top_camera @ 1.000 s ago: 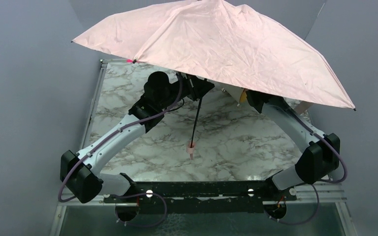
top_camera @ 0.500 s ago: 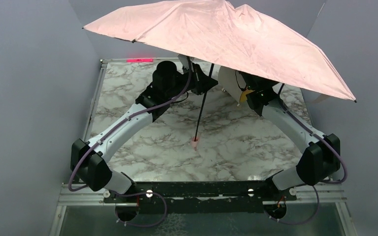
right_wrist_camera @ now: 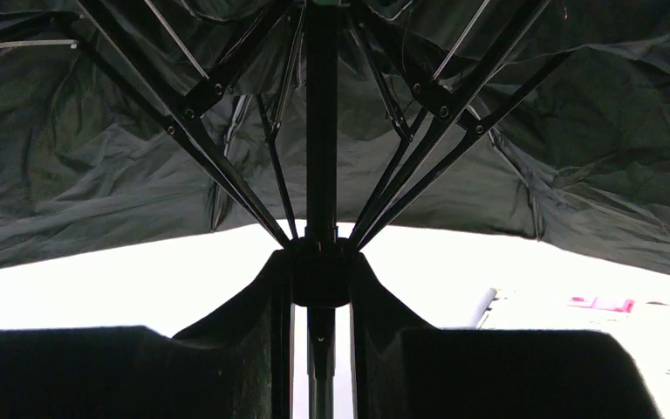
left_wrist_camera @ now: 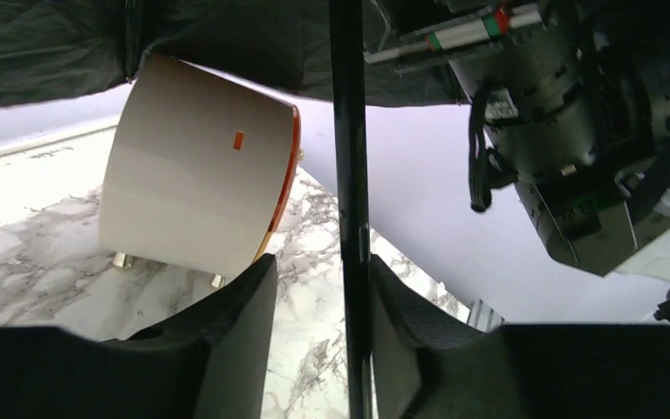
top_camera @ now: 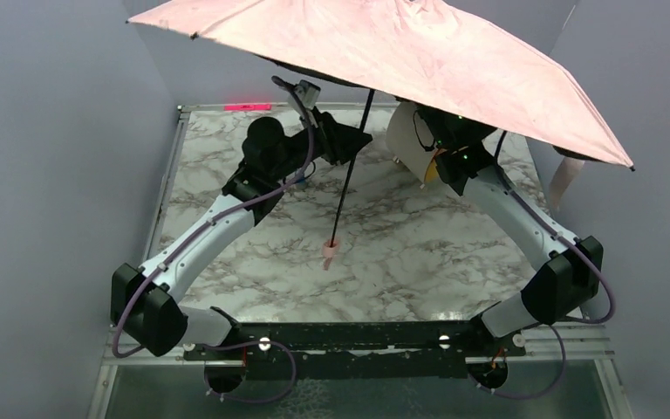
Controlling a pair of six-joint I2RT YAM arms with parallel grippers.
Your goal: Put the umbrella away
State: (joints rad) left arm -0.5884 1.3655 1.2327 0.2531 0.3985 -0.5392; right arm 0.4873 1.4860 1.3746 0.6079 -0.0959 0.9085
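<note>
Next, the left gripper moves back toward the pink handle and centers the umbrella's shaft (top_camera: 348, 181) (left_wrist_camera: 358, 319).
The umbrella (top_camera: 419, 52) is open, its pale pink canopy spread high over the back of the table. Its thin black shaft (top_camera: 349, 175) slants down to a small pink handle (top_camera: 330, 253) that hangs just above the marble. My left gripper (top_camera: 355, 140) is open around the shaft (left_wrist_camera: 349, 131). The shaft rests against the right finger (left_wrist_camera: 393, 332), with a clear gap to the left finger. In the right wrist view, my right gripper (right_wrist_camera: 320, 262) is shut on the black sliding hub where the ribs meet, under the dark underside of the canopy (right_wrist_camera: 96, 131). From above, the canopy hides that gripper.
A cream cylindrical drum (top_camera: 408, 140) with an orange face lies on its side at the back right, just behind the shaft (left_wrist_camera: 192, 170). A pink strap (top_camera: 565, 179) hangs off the canopy's right edge. Grey walls close in on both sides.
My left jaws have opened off the shaft. The canopy's left edge has risen, and the handle has shifted slightly left. My right grip on the hub is unchanged.
</note>
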